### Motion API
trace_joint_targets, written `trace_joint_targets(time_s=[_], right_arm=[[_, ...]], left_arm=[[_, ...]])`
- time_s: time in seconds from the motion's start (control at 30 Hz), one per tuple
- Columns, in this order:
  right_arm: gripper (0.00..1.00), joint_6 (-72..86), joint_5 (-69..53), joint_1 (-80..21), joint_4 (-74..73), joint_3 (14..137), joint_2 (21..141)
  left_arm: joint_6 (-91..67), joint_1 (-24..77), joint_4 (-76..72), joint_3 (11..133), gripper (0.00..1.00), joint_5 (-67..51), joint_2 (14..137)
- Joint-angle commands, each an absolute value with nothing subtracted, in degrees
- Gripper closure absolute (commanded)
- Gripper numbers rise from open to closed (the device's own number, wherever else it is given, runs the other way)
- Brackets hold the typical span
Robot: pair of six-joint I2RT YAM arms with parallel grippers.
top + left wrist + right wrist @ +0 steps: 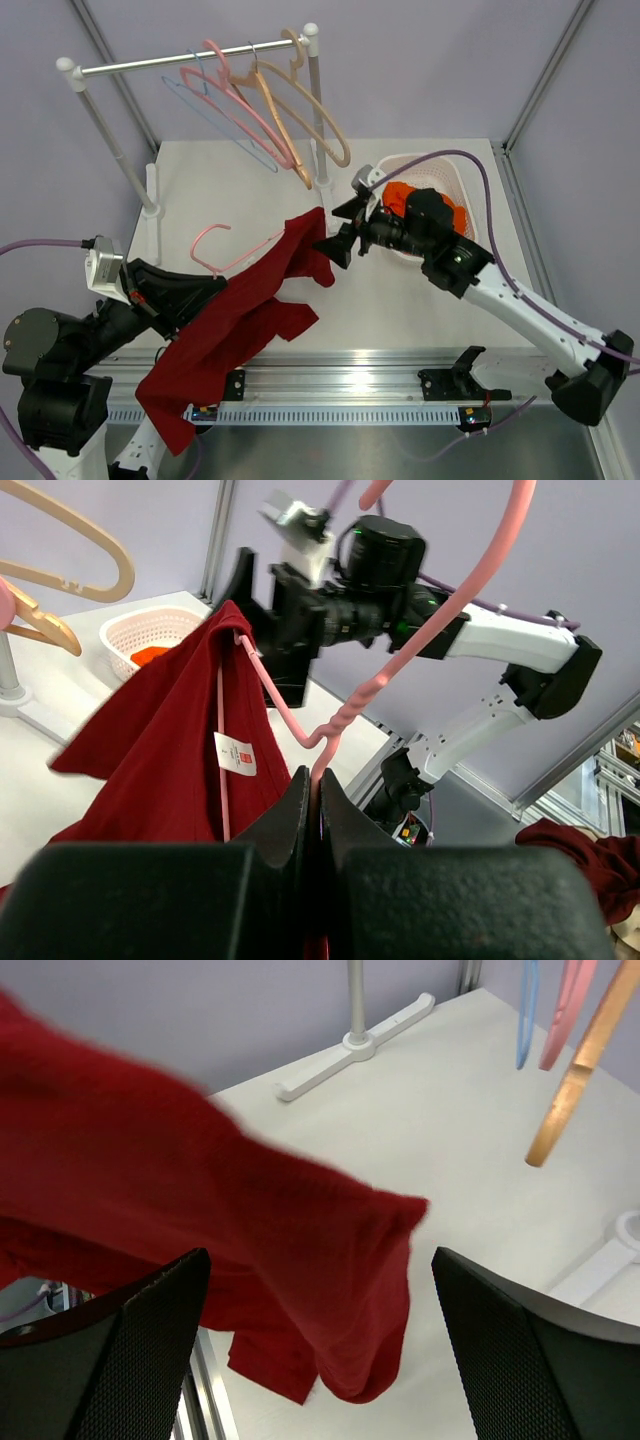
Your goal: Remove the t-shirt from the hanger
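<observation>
The t-shirt's sleeve hangs between the open fingers of my right gripper, so next it should move in around the fold at the t-shirt's raised shoulder end and tilt its fingers up.
A dark red t-shirt [240,320] hangs on a pink hanger [208,243] and trails down over the table's front edge. My left gripper [212,288] is shut on the hanger's near shoulder, just below the twisted neck [322,755], with the hook curving up above the jaws. The t-shirt [160,750] drapes from the hanger's far shoulder, its white label showing. My right gripper [335,230] is open at that raised shoulder end. In the right wrist view its wide-spread fingers [150,1350] flank the t-shirt's sleeve [300,1260] without touching it.
A clothes rack [190,62] with blue, pink and tan hangers stands at the back left. A white basket [440,170] holding orange cloth sits behind the right arm. A metal rail [340,375] runs along the near edge. Another red cloth [585,855] lies off the table.
</observation>
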State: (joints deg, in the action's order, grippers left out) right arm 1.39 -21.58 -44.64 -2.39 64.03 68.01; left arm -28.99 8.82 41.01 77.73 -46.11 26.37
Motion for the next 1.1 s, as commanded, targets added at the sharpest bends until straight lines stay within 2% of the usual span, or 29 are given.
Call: trace_joint_targets(time_s=[0.0, 0.13, 0.23, 0.3, 0.37, 0.57, 0.63, 0.67, 0.77, 0.97, 1.07], right_arm=[[0.01, -3.6, -19.3, -44.0, -7.8, 60.7, 58.0], [0.00, -2.6, -22.9, -38.3, -5.9, 57.2, 56.0], [0.00, -1.7, -26.3, -36.4, -3.9, 59.2, 58.6], [0.01, 1.6, -32.7, -36.3, -1.9, 60.6, 61.7], [0.01, 4.7, -40.4, -36.7, 2.1, 62.7, 65.8], [0.01, 13.8, -44.7, -38.0, 17.7, 61.4, 70.0], [0.12, 14.6, -41.9, -38.0, 19.4, 61.2, 70.1], [0.40, 14.6, -37.4, -37.9, 19.8, 60.6, 69.9], [1.00, 16.0, -28.4, -37.0, 20.0, 58.2, 68.1], [1.00, 21.2, -19.8, -29.9, 21.4, 52.2, 65.3], [1.00, 21.7, -20.9, -27.5, 20.6, 51.3, 66.5]], left_arm=[[-29.4, 9.1, 36.3, 78.0, 1.00, -48.3, 26.9], [-29.5, 9.1, 36.3, 78.1, 1.00, -48.5, 27.1], [-29.7, 9.1, 36.3, 78.1, 1.00, -48.8, 27.2], [-29.8, 9.1, 36.3, 78.1, 1.00, -48.8, 27.2], [-30.1, 9.1, 35.8, 78.0, 1.00, -49.0, 27.6], [-30.1, 9.1, 35.7, 77.8, 1.00, -49.7, 27.9], [-30.0, 9.1, 35.7, 77.6, 1.00, -49.6, 27.8], [-29.8, 9.1, 35.5, 77.6, 1.00, -49.2, 27.7], [-29.5, 9.1, 35.7, 77.7, 1.00, -48.7, 27.1], [-28.7, 9.1, 35.6, 79.7, 1.00, -42.9, 24.8], [-29.1, 9.1, 35.8, 81.6, 1.00, -40.4, 24.8]])
